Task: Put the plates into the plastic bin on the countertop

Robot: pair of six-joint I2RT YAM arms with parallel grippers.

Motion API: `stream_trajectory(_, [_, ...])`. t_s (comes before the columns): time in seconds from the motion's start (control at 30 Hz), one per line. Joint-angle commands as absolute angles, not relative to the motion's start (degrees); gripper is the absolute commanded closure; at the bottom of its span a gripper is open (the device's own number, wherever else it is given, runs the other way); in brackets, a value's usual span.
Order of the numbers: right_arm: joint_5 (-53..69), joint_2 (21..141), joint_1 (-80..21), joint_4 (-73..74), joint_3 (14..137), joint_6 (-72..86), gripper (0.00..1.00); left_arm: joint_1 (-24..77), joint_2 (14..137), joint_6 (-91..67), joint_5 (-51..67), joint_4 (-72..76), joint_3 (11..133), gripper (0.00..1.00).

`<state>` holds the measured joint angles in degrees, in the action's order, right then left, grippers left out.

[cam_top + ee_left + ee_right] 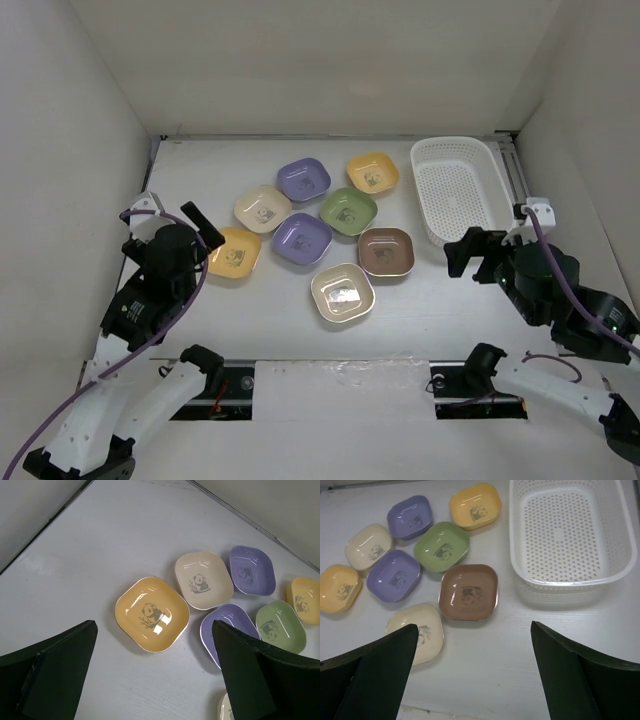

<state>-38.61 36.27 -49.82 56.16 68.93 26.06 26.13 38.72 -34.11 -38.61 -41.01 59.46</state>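
Observation:
Next, my right gripper moves down and to the left in the top view onto the near cream plate's bin-side rim (372, 297) (441, 638), where bare countertop leaves finger room.
Several small rounded-square plates lie in a cluster on the white countertop (200, 180): two purple (303, 179) (302, 238), two yellow-orange (373, 173) (233, 252), two cream (262, 209) (342, 292), one green (348, 211) and one brown (386, 251). The white perforated plastic bin (460, 190) stands empty at the right. My left gripper (200, 225) is open and empty, just left of the near yellow-orange plate (152, 614). My right gripper (473, 250) is open and empty, right of the brown plate (469, 591) and by the near edge of the bin (567, 530).
White walls bound the countertop on the left, back and right. A strip with dark slots runs along the near edge (340, 380). Purple cables (150, 330) trail from both arms.

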Motion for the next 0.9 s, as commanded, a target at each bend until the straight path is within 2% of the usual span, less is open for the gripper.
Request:
stream_trajectory(0.0, [-31.7,37.1,-49.4,51.5,67.8,23.2,0.0,25.9,38.8,-33.7,-39.2,-38.3,58.5,0.0])
stream_trajectory(0.13, [-21.3,39.6,-49.4,46.3,63.3,23.9,0.0,25.9,38.3,-33.7,-38.7,-37.8,58.0,0.0])
stream_trajectory(0.23, [-13.0,46.3,-49.4,42.7,58.7,27.5,0.0,25.9,38.3,-33.7,-38.1,-37.8,57.5,0.0])
stream_trajectory(0.47, [-9.6,54.0,-49.4,32.5,49.1,32.1,0.01,25.9,37.8,-33.7,-36.9,-36.7,57.0,0.0])
stream_trajectory(0.87, [-7.1,69.4,-49.4,23.1,43.9,32.1,0.19,25.9,37.2,-33.2,-35.1,-35.6,56.4,0.0])
